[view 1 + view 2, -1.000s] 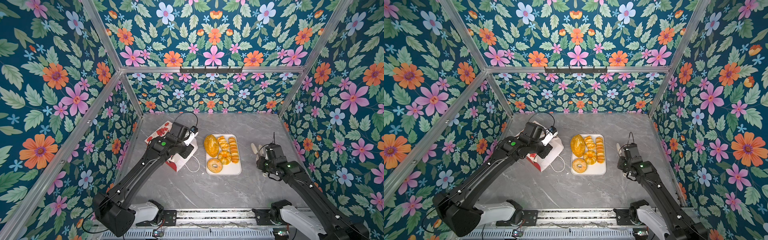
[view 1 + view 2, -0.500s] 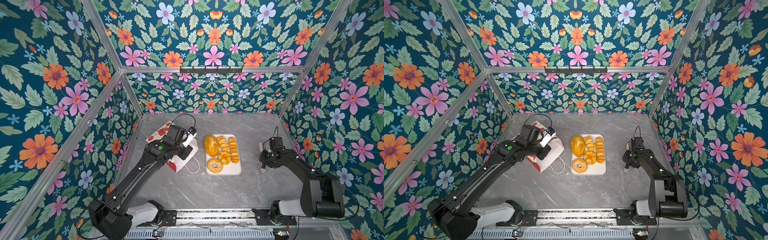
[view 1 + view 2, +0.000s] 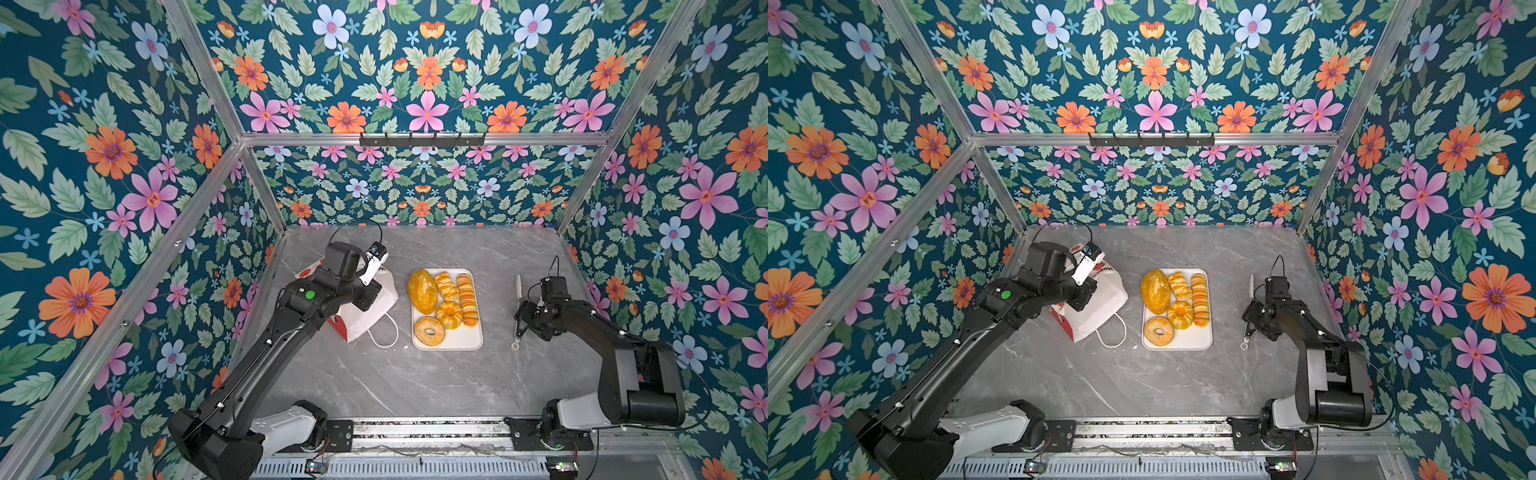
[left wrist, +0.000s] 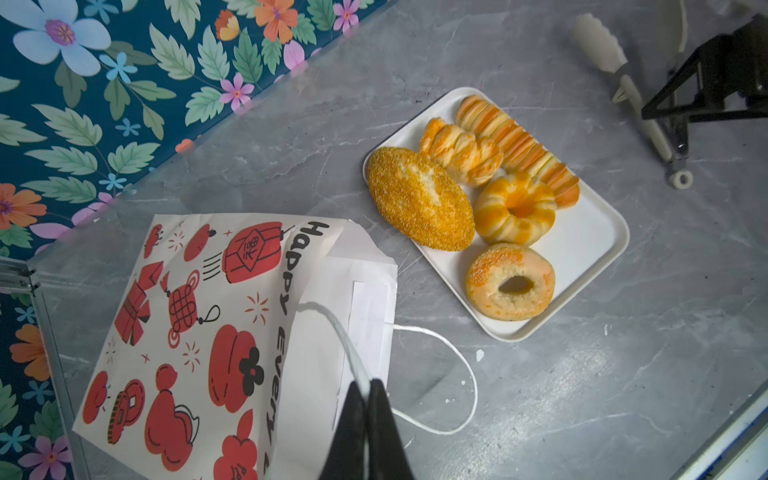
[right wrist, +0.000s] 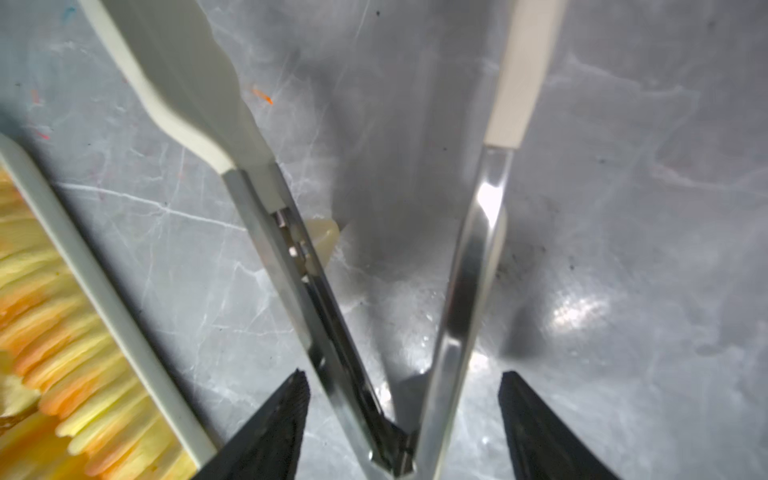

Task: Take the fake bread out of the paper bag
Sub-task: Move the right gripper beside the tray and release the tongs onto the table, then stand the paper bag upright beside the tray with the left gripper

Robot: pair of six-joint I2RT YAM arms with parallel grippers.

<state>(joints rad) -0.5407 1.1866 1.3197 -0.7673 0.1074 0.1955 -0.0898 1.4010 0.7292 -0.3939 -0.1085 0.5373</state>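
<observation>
My left gripper is above the leaning bag, so I will raise and turn the gripper, swing the paper bag (image 4: 240, 320) upright on the tabletop and release its cord handle (image 4: 332, 322).
The fake bread lies on a white tray (image 3: 467, 341): a seeded oval loaf (image 3: 422, 291), a twist (image 3: 446, 286), a long ridged loaf (image 3: 468, 300), a fluted ring (image 3: 449, 314) and a seeded bagel (image 3: 429, 331). Left of the tray the paper bag (image 3: 368, 318) leans with its white-lined mouth toward the tray, and no bread shows inside. My left gripper (image 4: 366, 390) is shut on the bag's white cord handle (image 4: 332, 322). My right gripper (image 5: 403, 386) is open, its fingers clear of the metal tongs (image 5: 469, 266) lying between them on the table.
The white-tipped tongs (image 3: 516, 309) lie lengthwise right of the tray. The bag's second cord handle (image 3: 384, 336) loops on the grey table toward the tray. Floral walls close in the left, back and right sides.
My right gripper has opened and let go of the tongs, which now rest on the table. The left gripper keeps its hold on the bag's handle, almost unmoved.
</observation>
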